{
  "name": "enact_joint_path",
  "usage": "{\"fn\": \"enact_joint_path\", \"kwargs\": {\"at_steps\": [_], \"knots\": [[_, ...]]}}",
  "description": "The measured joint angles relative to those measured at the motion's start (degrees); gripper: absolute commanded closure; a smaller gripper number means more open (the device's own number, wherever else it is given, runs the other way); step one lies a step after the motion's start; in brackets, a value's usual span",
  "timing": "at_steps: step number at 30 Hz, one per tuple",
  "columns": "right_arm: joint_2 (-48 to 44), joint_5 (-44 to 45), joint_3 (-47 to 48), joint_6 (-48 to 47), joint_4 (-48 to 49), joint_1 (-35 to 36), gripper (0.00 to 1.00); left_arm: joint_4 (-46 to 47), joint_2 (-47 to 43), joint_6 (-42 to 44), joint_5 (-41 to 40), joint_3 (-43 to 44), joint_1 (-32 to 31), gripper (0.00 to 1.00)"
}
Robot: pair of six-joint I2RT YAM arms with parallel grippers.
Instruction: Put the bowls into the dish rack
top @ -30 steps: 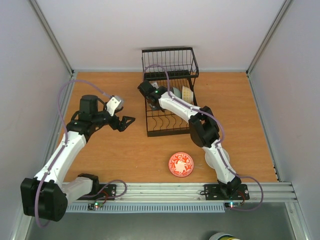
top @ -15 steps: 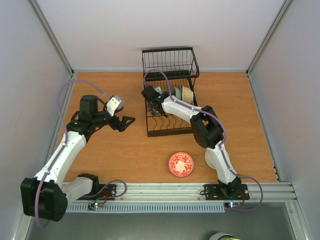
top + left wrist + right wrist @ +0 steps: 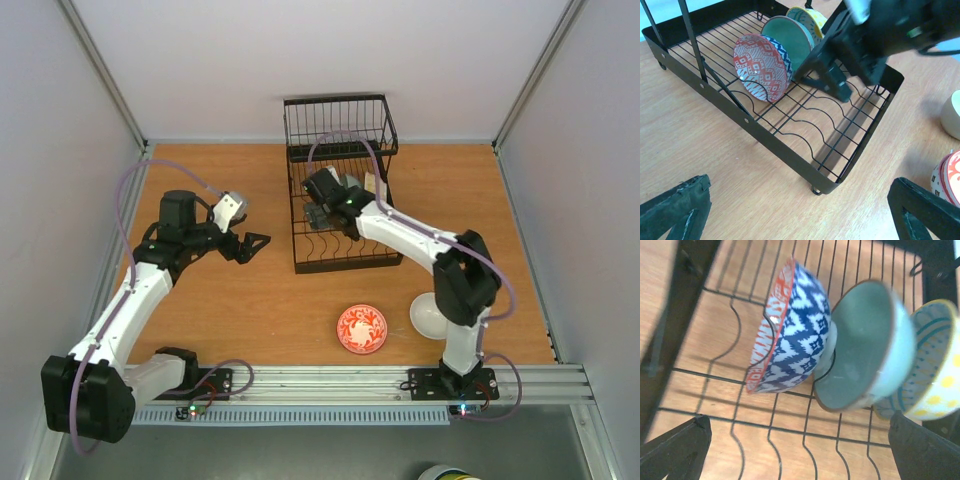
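My right gripper will swing back and down onto the unracked red bowl's rim on the pale bowl's side [image 3: 384, 329], as the red bowl is below and back from it.
The black dish rack [image 3: 335, 122] stands at the table's back. Three bowls stand on edge in its tines: a red-patterned bowl [image 3: 762, 67] with a blue and white outside [image 3: 795, 325], a pale green bowl [image 3: 865, 345] and a yellow-dotted bowl [image 3: 935, 370]. My right gripper [image 3: 318, 212] hovers open over the rack just in front of them, holding nothing. A red bowl [image 3: 362, 329] and a pale bowl [image 3: 428, 315] lie on the table in front of the rack. Left of the rack, my left gripper [image 3: 255, 243] is open and empty.
The rack's low left rail [image 3: 770, 137] lies between my left gripper [image 3: 800, 220] and the bowls. White walls close in the table on three sides. My right forearm crosses over the rack's right front corner.
My right gripper has opened, let go of the red-patterned bowl in the tines and drawn back to the right. Its elbow swung right. The left arm has not moved.
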Motion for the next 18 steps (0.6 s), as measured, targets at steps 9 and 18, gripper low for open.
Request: {"fn": "enact_joint_path", "kwargs": {"at_steps": [9,18], "knots": [[-16.5,-1.6,-6.9,5.9,-2.2,1.9,0.24,0.0,0.0,0.2,0.2,-0.1,0.0,0.04],[-26.9,2.6,-22.0,19.3,-17.6,9.9,0.53,0.0,0.6,0.3,0.6,-0.1,0.0,0.04]]}}
